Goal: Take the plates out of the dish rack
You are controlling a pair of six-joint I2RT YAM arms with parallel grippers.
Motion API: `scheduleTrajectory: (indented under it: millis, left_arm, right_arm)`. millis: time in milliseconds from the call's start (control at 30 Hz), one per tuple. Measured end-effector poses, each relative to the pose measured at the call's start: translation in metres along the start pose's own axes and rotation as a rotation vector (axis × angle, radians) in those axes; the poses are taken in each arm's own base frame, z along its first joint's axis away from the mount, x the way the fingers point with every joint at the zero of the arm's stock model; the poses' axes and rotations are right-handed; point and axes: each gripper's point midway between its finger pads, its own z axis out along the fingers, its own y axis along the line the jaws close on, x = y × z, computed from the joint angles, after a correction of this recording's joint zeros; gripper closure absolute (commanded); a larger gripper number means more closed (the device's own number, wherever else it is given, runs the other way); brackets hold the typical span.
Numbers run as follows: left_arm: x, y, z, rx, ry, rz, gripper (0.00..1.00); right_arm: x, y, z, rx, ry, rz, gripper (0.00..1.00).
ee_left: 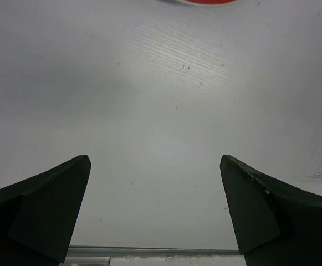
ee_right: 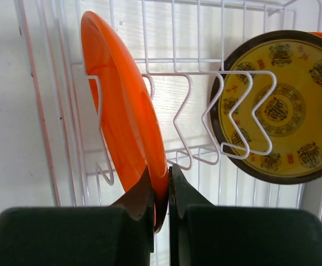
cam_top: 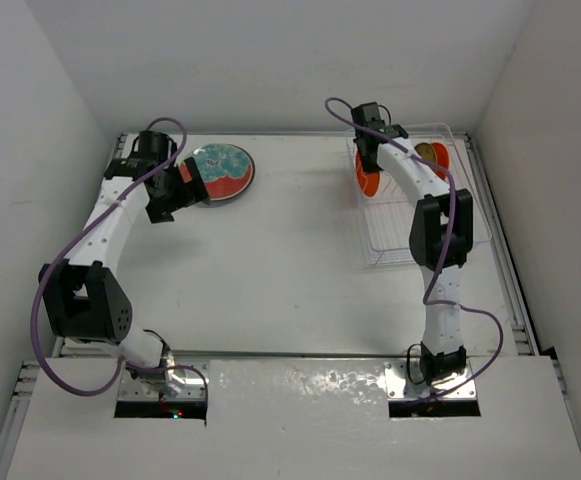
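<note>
Next, my right gripper goes up, moves left in the top view and comes down to the table beside the rack to release the orange plate, because that part of the table is bare.
The white wire dish rack stands at the table's right. An orange plate stands on edge in a left slot. My right gripper is shut on this plate's near rim. A yellow-centred plate leans in the slots further right. A red plate with a mottled teal centre lies flat on the table at the far left. Next to it my left gripper stands open over bare table, holding nothing. A sliver of the red plate's rim shows at the top of the left wrist view.
White walls close in the table on the left, back and right. A metal rail runs along the table edge below the left fingers. The rack's near half holds no plates.
</note>
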Motion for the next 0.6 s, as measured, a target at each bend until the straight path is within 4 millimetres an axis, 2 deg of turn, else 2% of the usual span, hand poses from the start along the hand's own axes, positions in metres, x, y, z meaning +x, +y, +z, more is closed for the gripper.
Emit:
scheduleTrajectory:
  millis: [133, 267, 433, 467, 533, 600]
  left_arm:
    - [-0.001, 0.002, -0.002, -0.007, -0.008, 0.009, 0.0]
    - [-0.003, 0.002, -0.007, -0.007, -0.026, 0.012, 0.0]
    - [-0.006, 0.004, -0.011, -0.017, -0.05, 0.019, 0.0]
    - [-0.007, 0.005, -0.012, -0.019, -0.056, 0.022, 0.0]
    - [-0.01, 0.004, -0.015, -0.016, -0.07, 0.026, 0.0]
    - [-0.012, 0.002, -0.017, -0.006, -0.084, 0.027, 0.0]
  right_arm:
    - [-0.004, -0.009, -0.011, 0.026, -0.013, 0.036, 1.0]
    - [-0.013, -0.03, -0.042, 0.072, -0.042, 0.102, 1.0]
    - [-0.028, -0.066, -0.108, 0.105, -0.122, 0.212, 1.0]
    - [-0.036, -0.075, -0.135, 0.079, -0.177, 0.259, 1.0]
    - [-0.04, -0.075, -0.17, -0.021, -0.257, 0.315, 1.0]
    - [-0.036, -0.06, -0.197, -0.172, -0.302, 0.341, 1.0]
